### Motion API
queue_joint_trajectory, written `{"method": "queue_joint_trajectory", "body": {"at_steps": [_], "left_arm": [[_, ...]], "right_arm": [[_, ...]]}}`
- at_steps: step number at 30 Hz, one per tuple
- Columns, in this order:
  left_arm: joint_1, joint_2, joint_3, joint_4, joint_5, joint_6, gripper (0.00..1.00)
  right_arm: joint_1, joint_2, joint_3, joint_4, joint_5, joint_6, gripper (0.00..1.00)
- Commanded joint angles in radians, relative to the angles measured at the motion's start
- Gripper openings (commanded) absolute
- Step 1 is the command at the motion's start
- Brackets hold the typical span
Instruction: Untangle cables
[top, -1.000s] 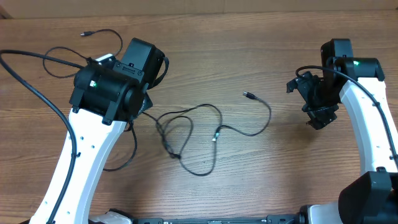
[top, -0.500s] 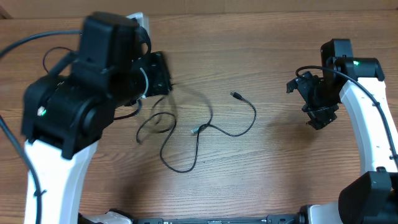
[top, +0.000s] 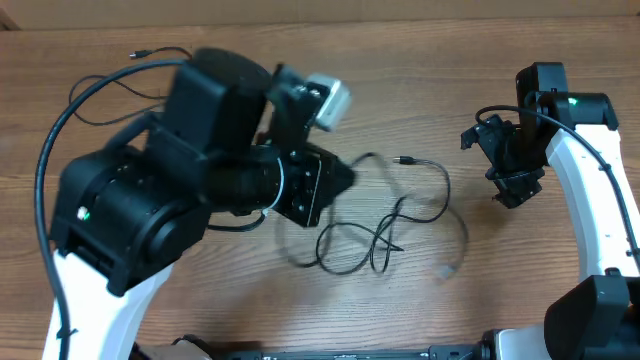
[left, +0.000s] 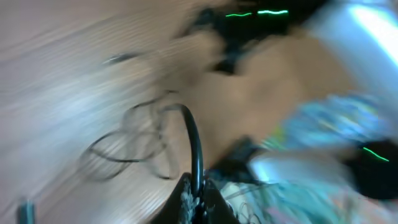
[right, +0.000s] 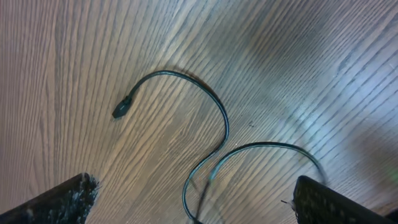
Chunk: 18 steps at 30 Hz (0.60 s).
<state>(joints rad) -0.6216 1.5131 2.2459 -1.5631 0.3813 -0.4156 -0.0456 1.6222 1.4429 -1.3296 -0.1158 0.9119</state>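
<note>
I hold the cable above the loops. So my left gripper next moves down and left in the overhead view and releases it on the tabletop beside them.
Thin black cables (top: 380, 235) lie in loose loops on the wooden table at the centre, with one plug end (top: 404, 159) pointing left. My left gripper (top: 335, 180) is raised over their left side. In the blurred left wrist view its jaws (left: 199, 193) are shut on one black cable (left: 196, 149), which rises from them, with looped cable (left: 134, 140) on the table beyond. My right gripper (top: 515, 190) hangs at the right, apart from the cables. In the right wrist view its fingers (right: 193, 199) are open above a curved cable with a plug (right: 121, 109).
Another thin cable with a plug (top: 135, 54) lies at the far left. The thick arm wire (top: 60, 130) arcs over the left side. The bulky left arm (top: 150, 220) hides much of the left table. The table's far edge (top: 430, 22) runs along the top.
My left arm has risen and swung right, pulling the cable bundle to the right and reshaping its loops. The plug end moved right. The right arm has not moved.
</note>
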Motion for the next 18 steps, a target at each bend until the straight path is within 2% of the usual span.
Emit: {"method": "queue_joint_trajectory", "body": {"at_steps": [1, 11, 18], "left_arm": [[-0.003, 0.059, 0.005, -0.085, -0.364, -0.204, 0.04], [0.000, 0.180, 0.005, -0.126, -0.360, -0.217, 0.04], [0.001, 0.195, -0.037, -0.126, -0.578, -0.279, 0.04]], "right_arm": [[-0.002, -0.009, 0.017, 0.001, 0.002, -0.004, 1.00], [-0.002, -0.009, 0.017, 0.001, 0.002, -0.004, 1.00], [-0.002, -0.009, 0.017, 0.001, 0.002, -0.004, 1.00]]}}
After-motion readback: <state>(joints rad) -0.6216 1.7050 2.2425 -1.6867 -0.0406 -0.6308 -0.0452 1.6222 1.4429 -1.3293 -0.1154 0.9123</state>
